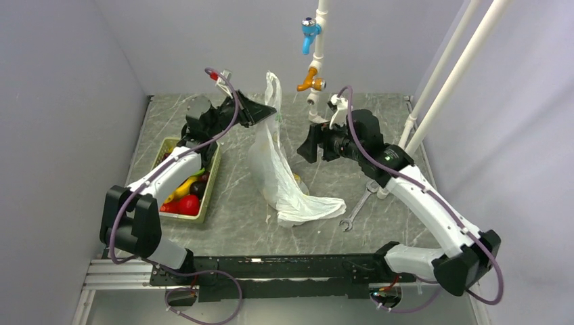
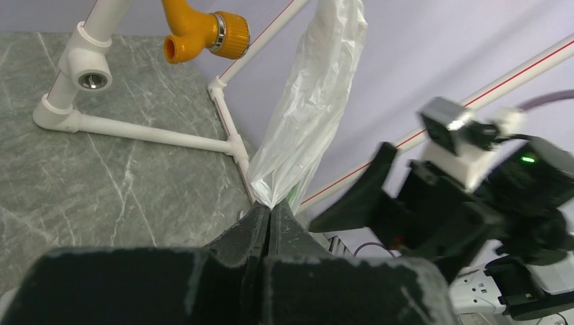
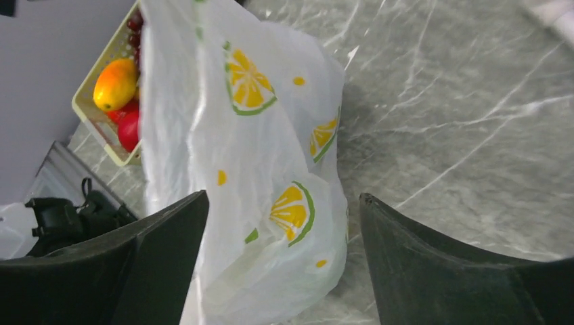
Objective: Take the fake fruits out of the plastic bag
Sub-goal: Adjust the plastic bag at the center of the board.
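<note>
My right gripper moves toward the bag and slightly back next, its fingers around the bag's side fold, since that fold hangs free below my left gripper.
The plastic bag (image 1: 277,169) is white with lemon-slice prints and hangs stretched upright at mid-table, its bottom resting on the surface. My left gripper (image 1: 271,114) is shut on the bag's top edge (image 2: 298,128) and holds it up. My right gripper (image 1: 308,145) is open and empty, just right of the bag; in the right wrist view its jaws stand wide apart with the bag (image 3: 250,156) between and below them. Fake fruits (image 1: 184,193), yellow, red and dark, lie in the cream tray (image 1: 211,181) at the left. An orange-yellow fruit (image 3: 115,83) and a red one (image 3: 128,128) show there.
A white pipe stand with a blue tap (image 1: 310,32) and an orange tap (image 1: 311,82) rises at the back. A metal wrench (image 1: 357,206) lies on the table right of the bag. Two slanted white pipes (image 1: 447,74) stand at the right.
</note>
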Robot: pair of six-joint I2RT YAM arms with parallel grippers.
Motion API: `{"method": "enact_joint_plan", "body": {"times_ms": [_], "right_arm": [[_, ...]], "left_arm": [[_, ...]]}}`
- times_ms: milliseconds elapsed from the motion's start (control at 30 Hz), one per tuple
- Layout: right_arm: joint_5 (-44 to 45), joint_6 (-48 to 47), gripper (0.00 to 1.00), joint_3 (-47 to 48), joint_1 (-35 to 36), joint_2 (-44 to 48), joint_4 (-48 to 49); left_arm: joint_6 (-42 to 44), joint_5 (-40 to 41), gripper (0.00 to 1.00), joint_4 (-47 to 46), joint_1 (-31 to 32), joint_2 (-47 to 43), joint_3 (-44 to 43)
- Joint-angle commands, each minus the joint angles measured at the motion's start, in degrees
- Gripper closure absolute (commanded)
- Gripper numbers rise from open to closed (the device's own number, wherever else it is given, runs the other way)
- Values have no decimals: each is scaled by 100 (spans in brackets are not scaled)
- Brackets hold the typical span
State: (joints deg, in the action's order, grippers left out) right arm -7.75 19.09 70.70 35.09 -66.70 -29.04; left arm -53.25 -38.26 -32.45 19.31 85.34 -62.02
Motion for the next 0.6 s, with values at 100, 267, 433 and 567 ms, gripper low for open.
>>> {"method": "enact_joint_plan", "body": {"times_ms": [100, 267, 433, 567], "right_arm": [[-2350, 240, 9, -561, -345, -212, 1802], [-2441, 332, 6, -644, -347, -421, 2112], [-2132, 196, 11, -746, -328, -593, 2184], [-2178, 74, 12, -756, -288, -714, 2161]], "left_arm": [[201, -87, 100, 117, 2, -392, 52], [216, -94, 100, 155, 3, -463, 136], [236, -145, 100, 212, 2, -496, 128], [263, -165, 100, 259, 3, -483, 70]]}}
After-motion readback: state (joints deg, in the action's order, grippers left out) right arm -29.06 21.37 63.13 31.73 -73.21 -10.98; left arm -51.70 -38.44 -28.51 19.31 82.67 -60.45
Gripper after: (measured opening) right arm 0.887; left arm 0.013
